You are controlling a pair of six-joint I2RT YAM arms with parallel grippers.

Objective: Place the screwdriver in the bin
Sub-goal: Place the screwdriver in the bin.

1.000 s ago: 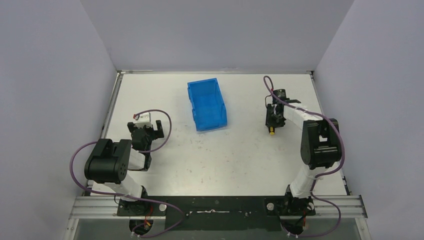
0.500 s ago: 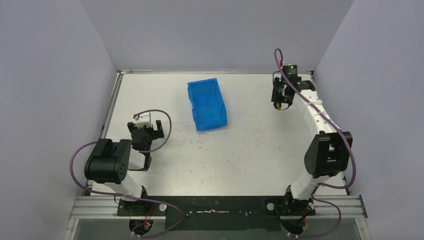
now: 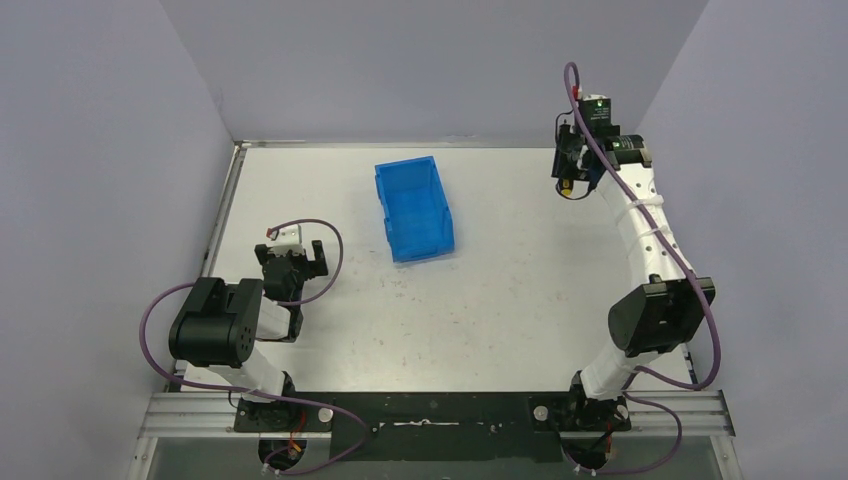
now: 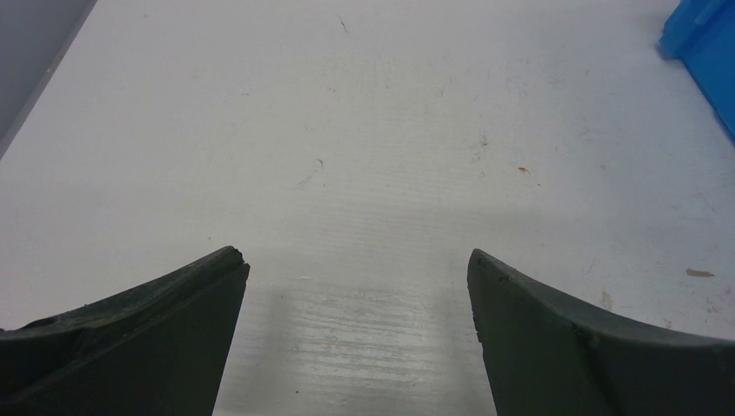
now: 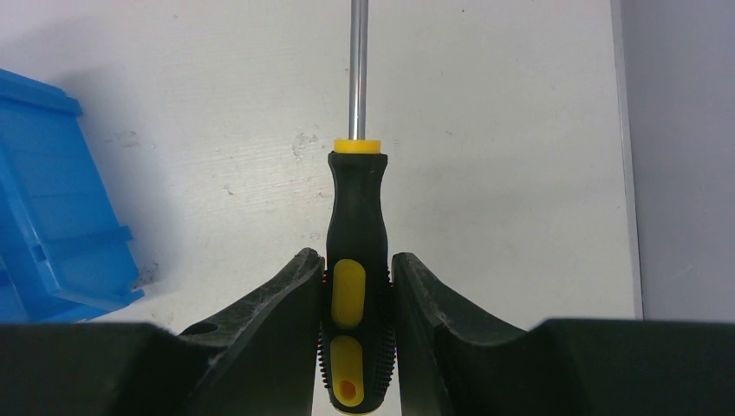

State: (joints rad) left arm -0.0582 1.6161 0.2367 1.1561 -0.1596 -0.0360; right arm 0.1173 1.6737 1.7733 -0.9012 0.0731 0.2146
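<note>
The screwdriver [image 3: 567, 184] still hangs outside the bin, so next it goes left in the top view with my right gripper, over the bin's empty bottom, and down inside for release.
My right gripper [image 5: 356, 269] is shut on the yellow-and-black handle of the screwdriver [image 5: 356, 217], whose metal shaft points away from the camera. In the top view the right gripper [image 3: 571, 178] is raised high at the far right, with the screwdriver [image 3: 567, 184] in it, well right of the blue bin [image 3: 413, 211]. The bin stands on the table's far middle, and its edge shows at the left of the right wrist view [image 5: 52, 208]. My left gripper [image 4: 355, 277] is open and empty over bare table, at the near left in the top view [image 3: 292, 262].
A corner of the bin [image 4: 706, 52] shows at the upper right of the left wrist view. The grey side wall [image 5: 685, 156] and the table's right edge lie close to the right gripper. White table [image 3: 500, 290] lies between both arms.
My right arm has lifted the screwdriver off the table and carried it up and toward the far right corner. The left arm and the bin have not moved.
</note>
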